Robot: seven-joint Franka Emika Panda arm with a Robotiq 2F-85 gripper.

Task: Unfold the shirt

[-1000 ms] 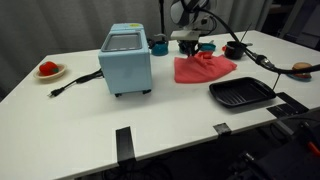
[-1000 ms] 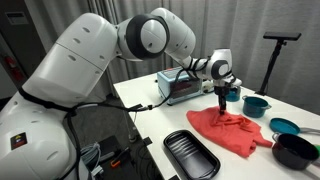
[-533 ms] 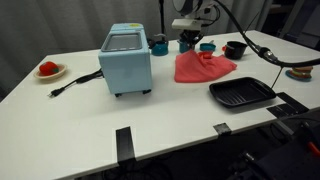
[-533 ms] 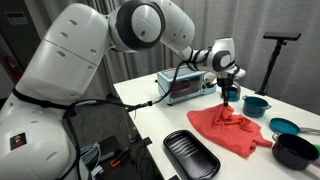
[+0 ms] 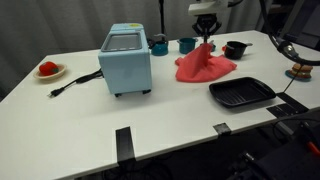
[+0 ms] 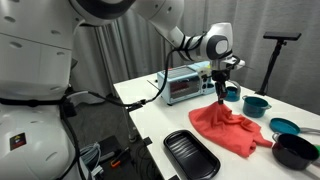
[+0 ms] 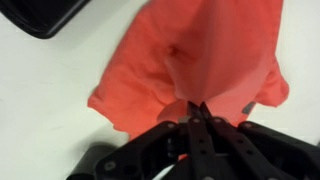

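Note:
The black tray (image 5: 234,92) (image 7: 38,14) lies below and back from my gripper. My gripper draws the fold back next, lowers it over the tray and releases, spreading the bunched shirt.
The red shirt (image 5: 204,65) lies bunched on the white table, with one part pulled up into a peak. It also shows in an exterior view (image 6: 228,128) and fills the wrist view (image 7: 190,60). My gripper (image 5: 207,31) hangs above the shirt, shut on the raised fold, and holds it well off the table. In an exterior view the gripper (image 6: 219,92) pinches the top of the peak. In the wrist view the gripper (image 7: 197,110) has its jaws pressed together on the cloth.
A light blue toaster oven (image 5: 126,58) stands left of the shirt. A black tray (image 5: 241,93) lies at the front right. Teal cups (image 5: 186,44) and a black bowl (image 5: 235,49) stand behind. A plate with red fruit (image 5: 48,70) sits far left.
My gripper has risen from the shirt's surface with a fold in its grip, drawing the cloth up into a tall peak. The rest of the shirt stays on the table.

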